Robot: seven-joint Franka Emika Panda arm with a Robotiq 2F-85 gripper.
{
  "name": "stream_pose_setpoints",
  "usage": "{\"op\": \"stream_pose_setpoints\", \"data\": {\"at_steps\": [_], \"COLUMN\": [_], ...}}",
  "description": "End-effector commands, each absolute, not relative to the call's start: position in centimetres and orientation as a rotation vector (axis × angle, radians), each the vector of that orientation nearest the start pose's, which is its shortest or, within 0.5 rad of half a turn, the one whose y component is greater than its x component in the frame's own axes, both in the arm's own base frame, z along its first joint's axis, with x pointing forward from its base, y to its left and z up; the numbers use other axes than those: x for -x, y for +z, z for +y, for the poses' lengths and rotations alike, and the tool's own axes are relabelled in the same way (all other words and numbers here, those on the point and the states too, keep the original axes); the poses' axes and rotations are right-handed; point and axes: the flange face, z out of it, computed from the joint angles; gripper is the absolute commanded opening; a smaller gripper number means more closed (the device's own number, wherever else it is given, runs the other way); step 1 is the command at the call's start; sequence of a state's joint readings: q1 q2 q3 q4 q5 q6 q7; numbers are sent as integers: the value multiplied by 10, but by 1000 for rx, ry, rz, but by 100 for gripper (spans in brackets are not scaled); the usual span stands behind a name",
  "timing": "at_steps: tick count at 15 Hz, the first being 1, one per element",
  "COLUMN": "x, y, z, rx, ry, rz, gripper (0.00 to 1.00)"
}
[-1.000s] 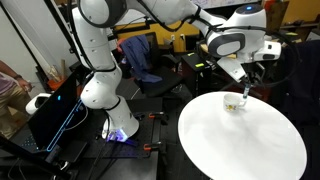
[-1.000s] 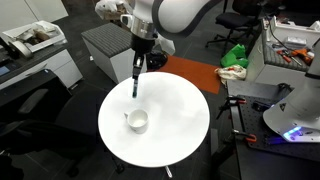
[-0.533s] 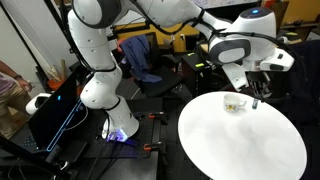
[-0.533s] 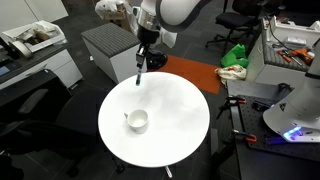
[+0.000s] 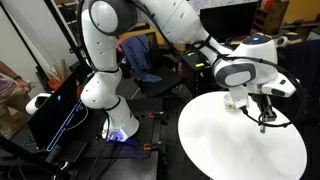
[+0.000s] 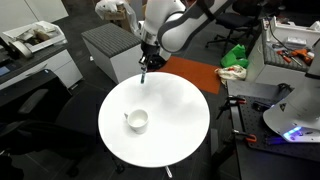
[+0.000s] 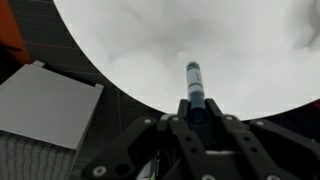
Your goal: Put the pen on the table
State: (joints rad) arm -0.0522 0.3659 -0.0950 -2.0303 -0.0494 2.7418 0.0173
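I will move the pen from the edge of the table toward the table's middle and lower it, and then I will open my gripper.
The pen [image 7: 194, 82] is a thin dark teal stick with a lighter tip, held upright in my gripper [image 7: 196, 108], which is shut on it. In exterior view 2 the gripper [image 6: 144, 66] [image 5: 262, 108] hangs above the far edge of the round white table [image 6: 170, 125] [image 5: 225, 145], and in exterior view 1 above its right part, with the pen [image 6: 143, 75] [image 5: 264, 120] pointing down and its tip just above the top. The white patterned cup [image 6: 137, 121] stands on the table, well away from the pen; it is largely hidden behind the arm in an exterior view [image 5: 232, 103].
A grey cabinet [image 6: 103, 45] stands behind the table, with an orange floor mat [image 6: 190, 72] beside it. A green cloth [image 6: 235, 55] lies at the right. A dark chair [image 5: 140, 55] and the robot base [image 5: 100, 95] stand left of the table.
My gripper has carried the pen away from above the cup toward the table's edge and a little lower.
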Motion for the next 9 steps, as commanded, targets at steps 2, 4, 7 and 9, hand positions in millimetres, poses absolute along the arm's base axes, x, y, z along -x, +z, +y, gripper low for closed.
{"op": "stream_pose_setpoints", "data": {"at_steps": [2,4,7,9], "x": [-641,-642,-642,-644], "y": [259,243,226,223], "z": [-80,-71,-59,-55], "rx": [3238,3247,3249,3247], "ry": [-561,-530,-488,-483], "rz": [240,250,244,241], "gripper": [6,6,6,6]}}
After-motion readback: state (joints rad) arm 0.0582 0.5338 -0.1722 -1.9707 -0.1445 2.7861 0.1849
